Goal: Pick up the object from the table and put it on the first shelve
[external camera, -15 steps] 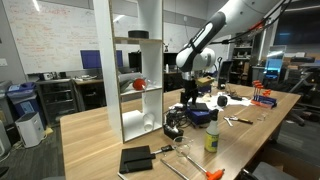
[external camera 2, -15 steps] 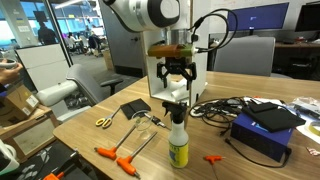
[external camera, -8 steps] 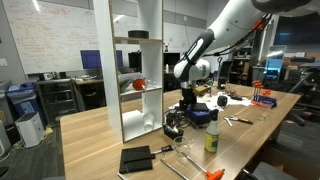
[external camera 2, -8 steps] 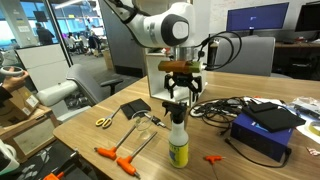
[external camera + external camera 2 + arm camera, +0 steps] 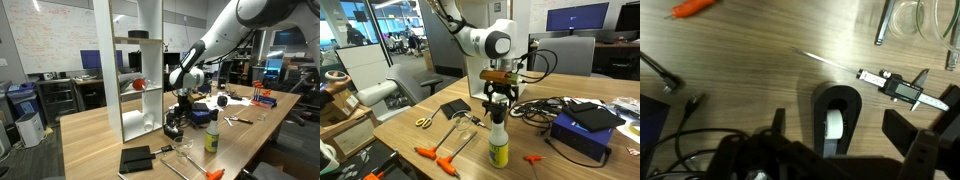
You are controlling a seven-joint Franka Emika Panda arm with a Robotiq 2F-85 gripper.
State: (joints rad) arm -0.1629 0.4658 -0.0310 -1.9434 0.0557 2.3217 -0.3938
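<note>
The dispenser is below my gripper, between its open fingers, so my gripper will next go down around the long sides of the black tape dispenser (image 5: pixel 173 131) (image 5: pixel 835 122) and close.
The object, a black chunky tape dispenser with a white roll inside, lies on the wooden table (image 5: pixel 90 135) in the wrist view (image 5: pixel 837 96). In both exterior views it sits right under the arm (image 5: pixel 174 126) (image 5: pixel 491 108). My gripper (image 5: pixel 838 125) is open, one finger on each side of it and just above it (image 5: pixel 183 104) (image 5: pixel 499 98). The first shelve (image 5: pixel 142 116) is the bottom cubby of the tall white unit, just beside the object; in an exterior view the unit (image 5: pixel 476 72) stands behind the gripper.
A flat black pad (image 5: pixel 135 158) (image 5: pixel 453 108) lies near the table's front. A red thing (image 5: pixel 139 85) sits in an upper cubby. A black-capped bottle (image 5: pixel 211 130) (image 5: pixel 498 145), a blue box (image 5: pixel 585 125), cables, calipers (image 5: pixel 895 86) and orange-handled tools (image 5: pixel 435 155) crowd the table.
The gripper has come down over the object, from well above the table to just over it. It stays open. The object has not moved.
</note>
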